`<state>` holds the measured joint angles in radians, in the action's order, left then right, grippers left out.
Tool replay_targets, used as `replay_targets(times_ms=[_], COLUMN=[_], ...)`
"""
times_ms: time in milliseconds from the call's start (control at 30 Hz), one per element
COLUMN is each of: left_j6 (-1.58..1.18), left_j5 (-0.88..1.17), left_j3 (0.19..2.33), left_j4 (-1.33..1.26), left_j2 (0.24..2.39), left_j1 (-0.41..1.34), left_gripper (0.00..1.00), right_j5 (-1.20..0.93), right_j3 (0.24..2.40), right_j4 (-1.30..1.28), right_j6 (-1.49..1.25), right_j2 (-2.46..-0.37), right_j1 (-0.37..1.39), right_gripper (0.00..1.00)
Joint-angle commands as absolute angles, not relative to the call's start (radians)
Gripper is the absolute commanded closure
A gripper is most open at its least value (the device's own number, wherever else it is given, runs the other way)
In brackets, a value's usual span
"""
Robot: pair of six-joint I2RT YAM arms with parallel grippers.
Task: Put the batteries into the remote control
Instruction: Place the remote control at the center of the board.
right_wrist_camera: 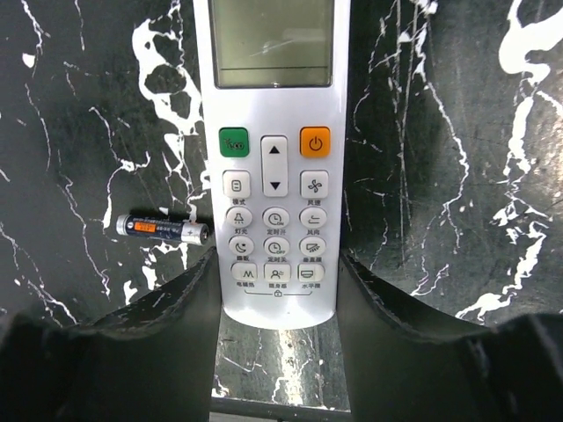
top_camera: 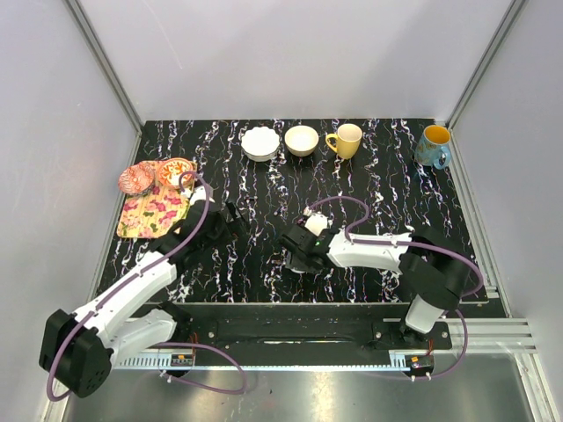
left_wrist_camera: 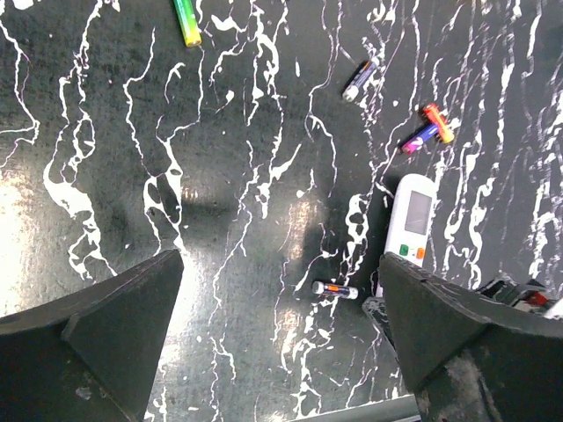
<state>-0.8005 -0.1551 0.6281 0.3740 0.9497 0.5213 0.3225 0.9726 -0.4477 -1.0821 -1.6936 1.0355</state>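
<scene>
Next I will move my left gripper to the right in the top view and lower around the remote's display end (left_wrist_camera: 416,209), because my right gripper occupies only the remote's near end.
The remote control (right_wrist_camera: 274,176) is a slim white bar, face up, with its display at the far end and its buttons showing. My right gripper (right_wrist_camera: 278,272) is shut on its near end, one finger against each long side. One dark battery with an orange band (right_wrist_camera: 163,229) lies on the table just left of the remote. The left wrist view shows the same remote control (left_wrist_camera: 411,220) and battery (left_wrist_camera: 335,288), and further batteries (left_wrist_camera: 360,80), (left_wrist_camera: 437,122), (left_wrist_camera: 419,139) beyond them. My left gripper (left_wrist_camera: 281,299) hovers open over bare table, left of the remote, holding nothing.
A green-yellow stick (left_wrist_camera: 186,21) lies at the far left of the left wrist view. Along the back stand two bowls (top_camera: 260,142), (top_camera: 302,140), a yellow mug (top_camera: 346,140) and a blue mug (top_camera: 434,146). A floral mat (top_camera: 154,209) with pink dishes (top_camera: 136,179) sits at the left edge.
</scene>
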Motion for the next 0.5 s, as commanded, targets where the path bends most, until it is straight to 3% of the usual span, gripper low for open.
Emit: replay_targets(times_ms=[0, 33, 167, 433, 467], left_j6=[-0.762, -0.761, -0.764, -0.833, -0.847], left_j5=[-0.179, -0.179, -0.181, -0.241, -0.239], left_j3=[0.693, 0.696, 0.710, 0.735, 0.724], left_j4=[0.387, 0.385, 0.385, 0.353, 0.292], left_j2=[0.988, 0.994, 1.012, 1.055, 1.054], left_j1=[0.538, 0.541, 0.549, 0.610, 0.621], left_gripper=[0.01, 0.01, 0.01, 0.01, 0.01], right_j5=[0.282, 0.285, 0.305, 0.373, 0.429], right_j3=[0.936, 0.931, 0.928, 0.942, 0.940], right_j4=[-0.431, -0.436, -0.481, -0.603, -0.632], right_j6=[-1.057, -1.057, -1.055, -1.011, -1.008], right_j2=[-1.649, -1.635, -1.560, -1.295, -1.229], right_j1=[1.043, 1.042, 1.042, 1.042, 1.043], right_gripper=[0.40, 0.29, 0.20, 0.14, 0.05])
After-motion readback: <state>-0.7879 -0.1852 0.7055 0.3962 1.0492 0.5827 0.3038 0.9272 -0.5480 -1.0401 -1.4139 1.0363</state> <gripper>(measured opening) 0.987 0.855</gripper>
